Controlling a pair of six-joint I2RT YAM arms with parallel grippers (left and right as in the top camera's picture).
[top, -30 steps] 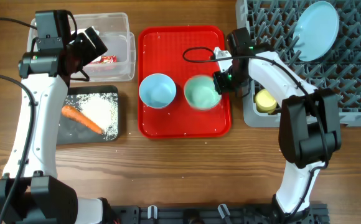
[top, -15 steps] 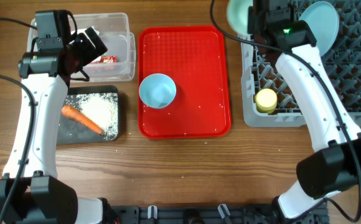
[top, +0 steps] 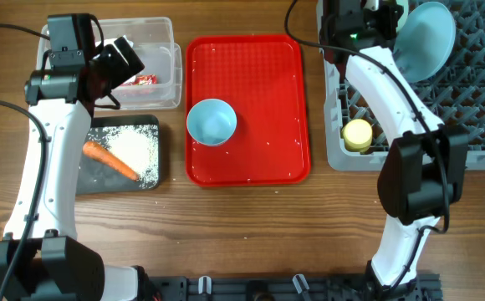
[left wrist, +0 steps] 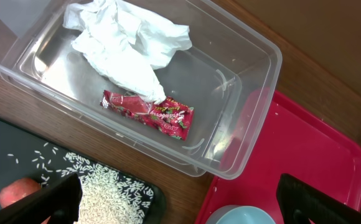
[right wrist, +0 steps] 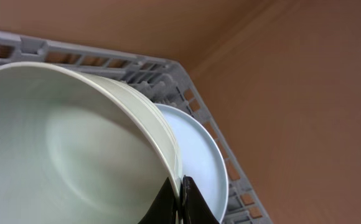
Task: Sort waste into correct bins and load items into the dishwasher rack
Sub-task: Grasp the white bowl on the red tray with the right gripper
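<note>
My right gripper next lowers the bowl into the rack's far corner by the red tray, away from the nearby light-blue plate. It then releases it, as the rack's corner lies below.
My right gripper (right wrist: 180, 200) is shut on the rim of the mint green bowl (right wrist: 56, 137), held tilted over the far left corner of the grey dishwasher rack (top: 477, 125), right beside the upright light-blue plate (top: 426, 29). In the overhead view the arm (top: 368, 21) hides the bowl. The yellow cup (top: 357, 135) sits in the rack's front left. The whitish-blue bowl (top: 211, 121) stands on the red tray (top: 259, 67). My left gripper (left wrist: 180, 208) is open and empty above the clear tub (left wrist: 243, 62), which holds the white tissue (left wrist: 127, 46) and red wrapper (left wrist: 149, 112). The carrot (top: 109, 159) and rice (top: 134, 149) lie on the black tray (top: 155, 180).
The rack fills the right side up to the table's far edge. The clear tub and the black tray sit close together left of the red tray. Bare wood runs along the front.
My right arm lifted the mint green bowl off the red tray and carried it up and right to the rack beside the plate. The left arm has not moved.
</note>
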